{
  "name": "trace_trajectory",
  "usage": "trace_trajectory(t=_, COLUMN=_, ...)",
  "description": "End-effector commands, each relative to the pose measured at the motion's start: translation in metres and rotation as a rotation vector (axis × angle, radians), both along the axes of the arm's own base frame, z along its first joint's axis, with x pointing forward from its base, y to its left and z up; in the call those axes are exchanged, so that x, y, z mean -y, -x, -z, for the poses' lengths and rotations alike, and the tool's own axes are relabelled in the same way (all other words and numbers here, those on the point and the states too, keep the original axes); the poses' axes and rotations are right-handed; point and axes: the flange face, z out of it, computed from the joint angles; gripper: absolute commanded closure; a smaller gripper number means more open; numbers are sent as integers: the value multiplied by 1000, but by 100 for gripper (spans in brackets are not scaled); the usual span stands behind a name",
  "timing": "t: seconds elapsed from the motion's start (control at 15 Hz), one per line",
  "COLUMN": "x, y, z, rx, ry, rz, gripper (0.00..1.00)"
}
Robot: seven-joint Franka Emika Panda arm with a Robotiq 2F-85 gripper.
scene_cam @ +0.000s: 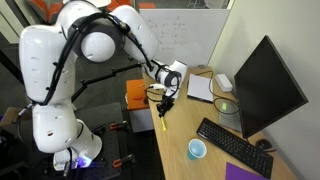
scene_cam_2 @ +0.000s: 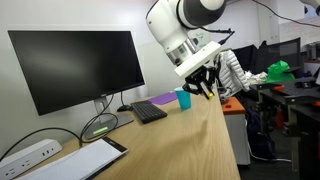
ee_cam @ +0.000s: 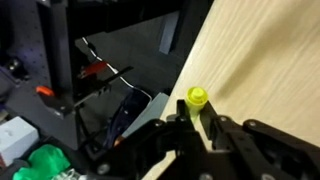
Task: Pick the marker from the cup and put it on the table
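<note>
I should move my gripper down and away from the table's near edge to let go of the yellow marker (scene_cam: 162, 120) on the bare tabletop, because the marker is still above the wood.
My gripper (scene_cam: 162, 103) is shut on the yellow marker (scene_cam: 162, 120), which hangs down from the fingers above the table's near edge. In the wrist view the marker's yellow end (ee_cam: 197, 97) shows between the black fingers (ee_cam: 192, 125), over the light-wood table (ee_cam: 270, 60) close to its edge. In an exterior view the gripper (scene_cam_2: 204, 84) hovers above the desktop (scene_cam_2: 180, 140), with the marker (scene_cam_2: 211, 92) sticking down. The light-blue cup (scene_cam: 197, 149) stands on the table near the keyboard, apart from the gripper; it also shows in the second exterior view (scene_cam_2: 183, 98).
A black keyboard (scene_cam: 232, 146) and a monitor (scene_cam: 265, 85) stand on the table. A small greenish rectangle (scene_cam: 225, 106) sits on the monitor base. An orange box (scene_cam: 138, 94) lies beyond the table edge. A white tablet (scene_cam_2: 85, 158) and power strip (scene_cam_2: 30, 154) lie near one end.
</note>
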Motion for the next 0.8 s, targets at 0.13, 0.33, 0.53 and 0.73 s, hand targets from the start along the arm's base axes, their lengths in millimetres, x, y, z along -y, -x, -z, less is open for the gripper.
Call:
trace_trajectory(t=0.13, x=-3, y=-32, z=47, rx=134, ry=80, rz=210, gripper=95)
trace_trajectory(t=0.33, x=-3, y=-44, z=67, rx=183, ry=105, rz=247, gripper=95)
trace_trajectory(t=0.53, x=-9, y=-51, z=80, rx=215, ry=119, rz=220, gripper=95)
trace_trajectory(t=0.73, x=-18, y=-55, z=81, rx=226, ry=77, rz=218, gripper=49)
